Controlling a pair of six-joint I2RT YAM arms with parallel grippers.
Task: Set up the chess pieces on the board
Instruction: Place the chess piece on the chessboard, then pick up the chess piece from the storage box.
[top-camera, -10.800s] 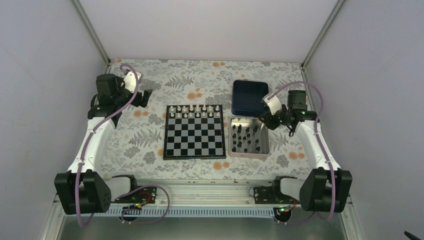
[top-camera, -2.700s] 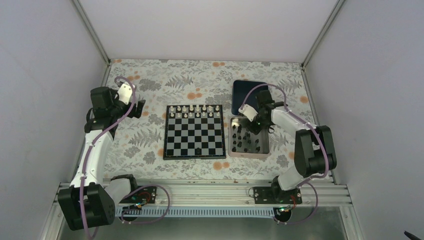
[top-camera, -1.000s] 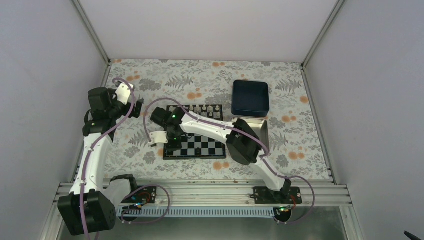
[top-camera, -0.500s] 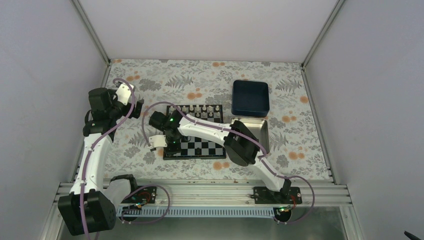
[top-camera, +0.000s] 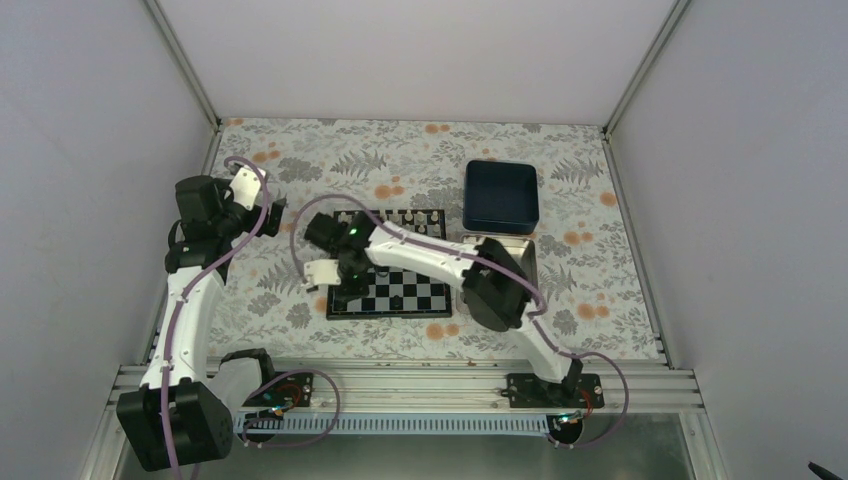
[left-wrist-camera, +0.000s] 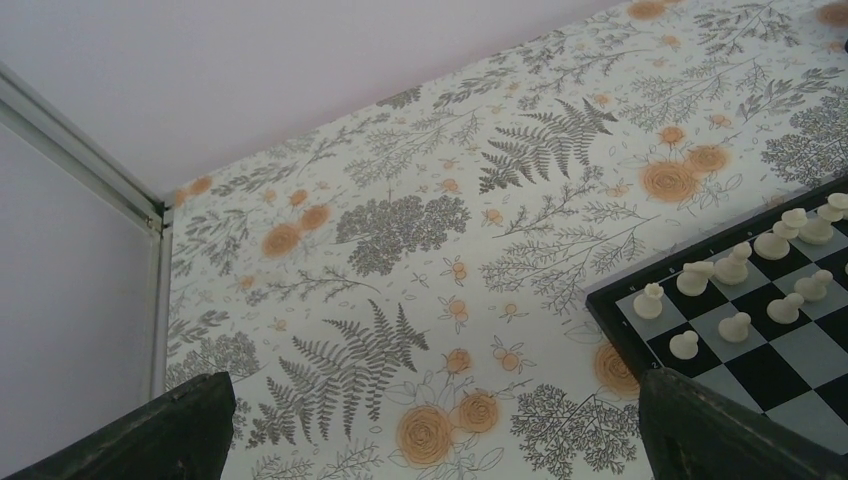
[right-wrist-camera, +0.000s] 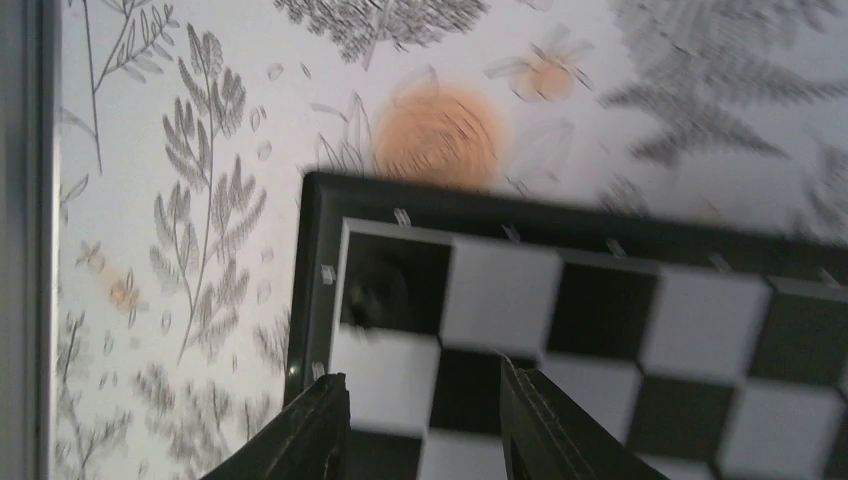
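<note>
Next, my right gripper swings over and down to the silver tray's far end (top-camera: 520, 246), as the gripper is empty and the tray with the black chess pieces lies to the right in the top view.
The board (top-camera: 400, 290) lies mid-table, with white pieces along its far rows (top-camera: 400, 217). My right arm stretches across it, and my right gripper (top-camera: 342, 290) hangs over its near-left corner. In the right wrist view the gripper (right-wrist-camera: 425, 425) is open and empty, and one black chess piece (right-wrist-camera: 374, 291) stands blurred on the board's corner dark square, beyond the fingertips. My left gripper (top-camera: 276, 210) is open and empty over the cloth left of the board. Its wrist view shows the board's far-left corner (left-wrist-camera: 700, 345) with white pieces (left-wrist-camera: 740, 290).
A dark blue square tray (top-camera: 500, 195) sits at the back right. A silver tray (top-camera: 527, 262) lies to the right of the board, mostly hidden under my right arm, so its contents do not show. Flowered cloth (top-camera: 280, 290) covers the table, with walls on three sides.
My right arm swung from the silver tray across the board to its near-left corner, and in the last half second it drew back a little. My left arm barely moved.
</note>
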